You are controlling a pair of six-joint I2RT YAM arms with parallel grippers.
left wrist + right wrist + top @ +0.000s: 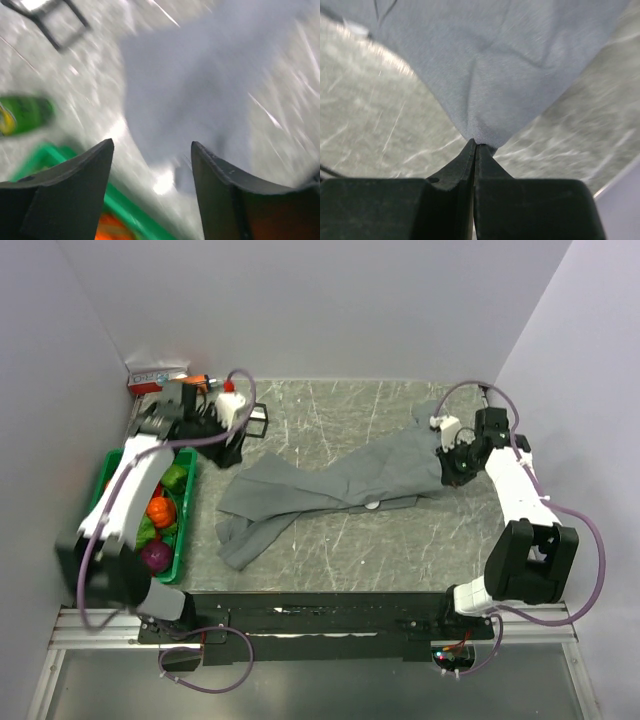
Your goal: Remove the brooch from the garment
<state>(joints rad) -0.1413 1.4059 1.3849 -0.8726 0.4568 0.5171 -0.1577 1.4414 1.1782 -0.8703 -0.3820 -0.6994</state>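
My left gripper is above the garment's free corner (246,478) (131,95) by the wire frame and will next lower its open fingers onto it, as only the opposite end is held.
The grey garment (330,485) lies crumpled and stretched across the middle of the table. A small round disc, which looks like the brooch (372,505), sits at its near edge; it is too small to make out details. My right gripper (447,468) is shut on the garment's right end; the right wrist view shows the cloth (490,75) pinched at the closed tips of this gripper (476,144). My left gripper (237,447) hovers open and empty over the garment's left end. The blurred left wrist view shows that gripper (152,146) above the grey cloth (190,90).
A green bin (188,530) of toy fruit and vegetables stands along the left edge, and shows in the left wrist view (125,205). A small black wire frame (257,424) lies behind the left gripper. A red-and-white box (155,378) sits in the back left corner.
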